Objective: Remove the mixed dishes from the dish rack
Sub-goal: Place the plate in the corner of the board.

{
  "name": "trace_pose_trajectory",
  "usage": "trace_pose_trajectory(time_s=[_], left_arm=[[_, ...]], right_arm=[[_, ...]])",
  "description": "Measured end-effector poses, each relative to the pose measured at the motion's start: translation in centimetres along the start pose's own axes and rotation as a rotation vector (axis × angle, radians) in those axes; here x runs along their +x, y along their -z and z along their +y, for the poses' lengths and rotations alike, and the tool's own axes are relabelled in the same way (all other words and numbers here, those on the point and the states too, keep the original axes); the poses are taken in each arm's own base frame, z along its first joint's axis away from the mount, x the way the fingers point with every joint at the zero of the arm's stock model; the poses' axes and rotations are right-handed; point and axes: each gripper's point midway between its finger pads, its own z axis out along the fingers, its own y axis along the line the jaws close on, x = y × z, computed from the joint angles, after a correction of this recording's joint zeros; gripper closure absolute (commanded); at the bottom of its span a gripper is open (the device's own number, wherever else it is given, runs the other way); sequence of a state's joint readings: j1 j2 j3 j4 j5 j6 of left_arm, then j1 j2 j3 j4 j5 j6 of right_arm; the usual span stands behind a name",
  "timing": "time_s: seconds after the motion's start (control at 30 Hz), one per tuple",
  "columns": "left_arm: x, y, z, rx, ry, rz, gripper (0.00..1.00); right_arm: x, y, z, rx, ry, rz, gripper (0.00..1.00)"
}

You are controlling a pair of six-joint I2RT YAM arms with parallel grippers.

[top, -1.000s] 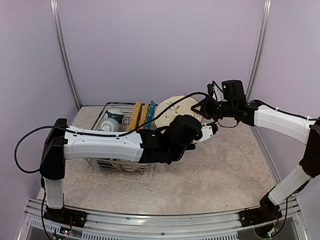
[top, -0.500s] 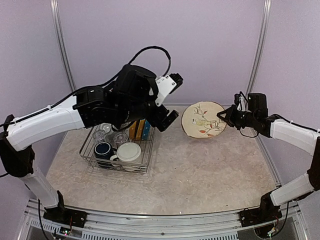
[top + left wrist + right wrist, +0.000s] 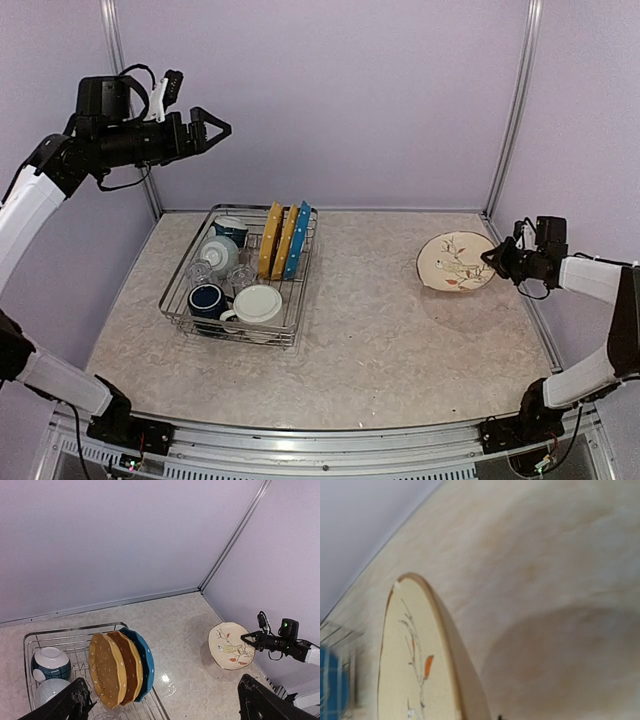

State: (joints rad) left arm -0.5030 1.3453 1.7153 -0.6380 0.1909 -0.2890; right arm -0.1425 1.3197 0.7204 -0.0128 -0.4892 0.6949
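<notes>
My right gripper lowers the tilted bird plate down onto the clear patch of bare marbled tabletop below it next and releases the plate's rim.
The dish rack (image 3: 178,312) stands left of centre and holds two yellow-orange plates (image 3: 270,240) and a blue dotted plate (image 3: 297,238) upright, a navy mug (image 3: 207,298), a cream mug (image 3: 258,303), a dark blue bowl (image 3: 230,229) and clear glasses (image 3: 240,275). My left gripper (image 3: 210,128) hangs high above the rack's far left, open and empty. Its wrist view looks down on the plates (image 3: 107,670) between its spread fingertips (image 3: 70,705). My right gripper (image 3: 490,256) is shut on the rim of a cream bird-painted plate (image 3: 455,262), tilted low over the table at the right.
A pale upturned dish (image 3: 218,250) lies in the rack beside the bowl. Metal corner posts (image 3: 512,110) and lilac walls close the back and sides. The marbled tabletop (image 3: 390,340) stretches between the rack and the bird plate.
My left arm swung from over the rack's right side up and away to the far left, and its gripper opened. My right gripper carried the bird plate rightward and lower.
</notes>
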Motion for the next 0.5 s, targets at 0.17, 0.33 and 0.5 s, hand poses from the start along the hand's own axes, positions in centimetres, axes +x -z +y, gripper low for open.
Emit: trace_pose_trajectory(time_s=[0.17, 0.33, 0.5], left_arm=[[1.5, 0.5, 4.6, -0.032, 0.149, 0.043, 0.01], [6.1, -0.6, 6.1, -0.039, 0.198, 0.146, 0.01], [7.8, -1.0, 7.2, -0.047, 0.219, 0.185, 0.01]], right_arm=[[-0.1, -0.8, -4.4, 0.064, -0.051, 0.015, 1.0], [1.0, -1.9, -6.8, 0.104, -0.057, 0.061, 1.0], [2.2, -3.2, -8.0, 0.104, -0.041, 0.111, 0.97]])
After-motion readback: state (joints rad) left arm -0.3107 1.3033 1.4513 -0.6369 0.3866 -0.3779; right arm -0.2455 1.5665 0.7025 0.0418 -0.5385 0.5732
